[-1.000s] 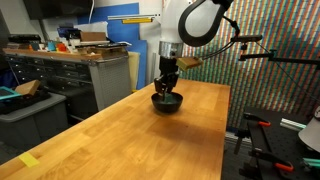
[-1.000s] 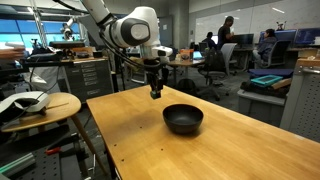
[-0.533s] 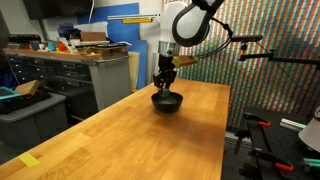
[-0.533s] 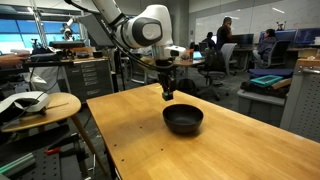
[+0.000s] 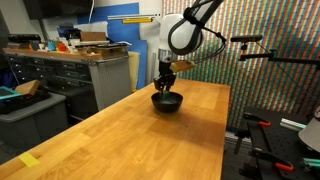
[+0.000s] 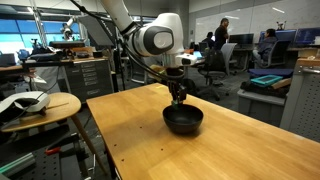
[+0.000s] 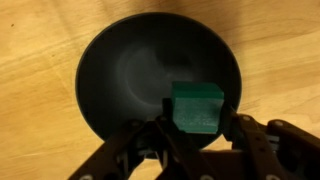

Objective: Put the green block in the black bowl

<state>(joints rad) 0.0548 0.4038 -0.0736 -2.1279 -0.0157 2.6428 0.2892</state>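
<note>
The bowl's bare inside is below my gripper and has room for the block. Next I will lower my gripper into the black bowl [image 5: 167,102] and let go of the green block there.
In the wrist view my gripper [image 7: 196,128] is shut on the green block [image 7: 196,106], a small solid cube held between the two dark fingers. Right below it lies the round glossy black bowl [image 7: 130,75], its inside bare. In both exterior views the bowl [image 5: 167,102] [image 6: 183,120] stands on the wooden table and my gripper [image 5: 165,84] [image 6: 178,97] hangs just above its rim. The block shows as a small green patch between the fingers, just at the bowl's rim, in both exterior views.
The wooden table [image 5: 120,135] [image 6: 200,150] stretches wide around the bowl. Grey cabinets [image 5: 60,75] stand beyond one table edge. A round side table with a white object [image 6: 35,103] stands beside another edge. People sit at desks [image 6: 225,40] far behind.
My gripper has carried the green block sideways across the table, from beside the black bowl to directly over it, and has come down a little.
</note>
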